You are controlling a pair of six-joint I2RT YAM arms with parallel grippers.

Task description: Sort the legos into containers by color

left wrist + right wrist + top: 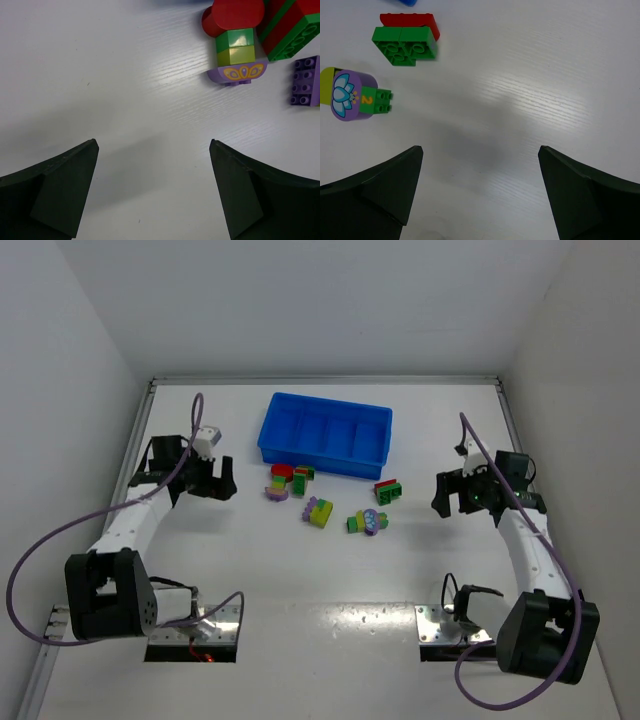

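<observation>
Next, my left gripper turns and moves past the yellow-green piece, down onto the green and purple cluster's end (354, 524) by it, since a green brick sticks out there.
The blue tray (345, 464) with four side-by-side compartments lies at the back middle, and nothing shows inside it. The legos lie just in front of it: a red, green and purple cluster (280, 481) (235, 45), a red-green striped brick (301, 479) (287, 30), a purple and yellow-green piece (318, 511), a green and purple cluster (367, 523) (355, 95) and a red-green brick (389, 491) (407, 37). My left gripper (222, 483) (152, 142) is open and empty, left of the legos. My right gripper (445, 497) (480, 148) is open and empty, right of them.
White walls close the table on the left, back and right. A purple brick (305, 80) lies at the right edge of the left wrist view. Two metal base plates (195, 625) (445, 625) sit at the near edge.
</observation>
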